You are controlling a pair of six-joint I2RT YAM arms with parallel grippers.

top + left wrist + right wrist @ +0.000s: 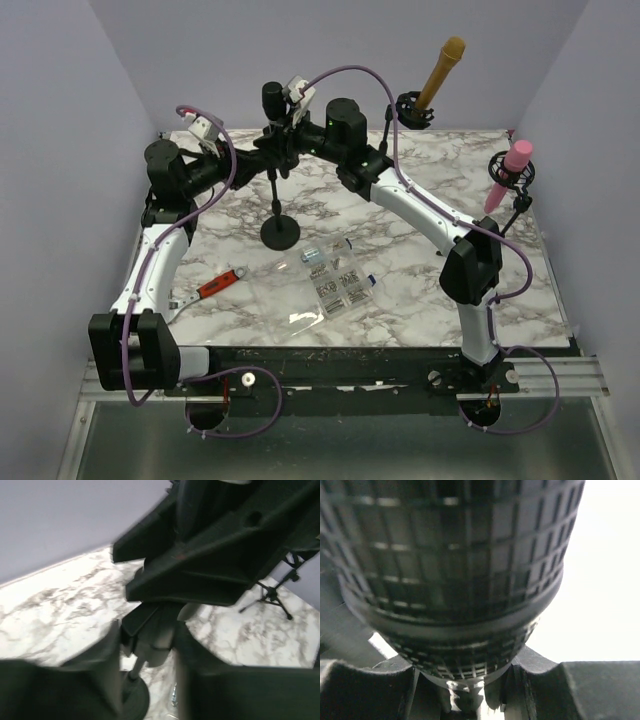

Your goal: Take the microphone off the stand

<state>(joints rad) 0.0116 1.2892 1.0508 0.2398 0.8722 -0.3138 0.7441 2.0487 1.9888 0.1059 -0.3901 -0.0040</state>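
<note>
The robot's right gripper needs to lift, then come back and down to let go on the marble (393, 292) beside the clear plastic box, since that spot is below it, closer to the robot's base.
A black microphone (272, 98) stands upright in the clip of a black stand with a round base (279, 232) at the middle back of the marble table. My left gripper (262, 150) comes from the left and is closed round the stand's clip and pole (152, 642) just under the microphone; my left gripper (148, 636) has a finger close on each side of the clip. My right gripper (298, 135) comes from the right and is shut on the microphone's body. In the right wrist view the mesh head (455, 555) fills the frame above my right gripper (470, 685).
A gold microphone (441, 70) on a stand is at the back right and a pink one (511, 170) is at the right edge. A red-handled tool (222, 284) and a clear plastic box of screws (330, 280) lie in front of the round base.
</note>
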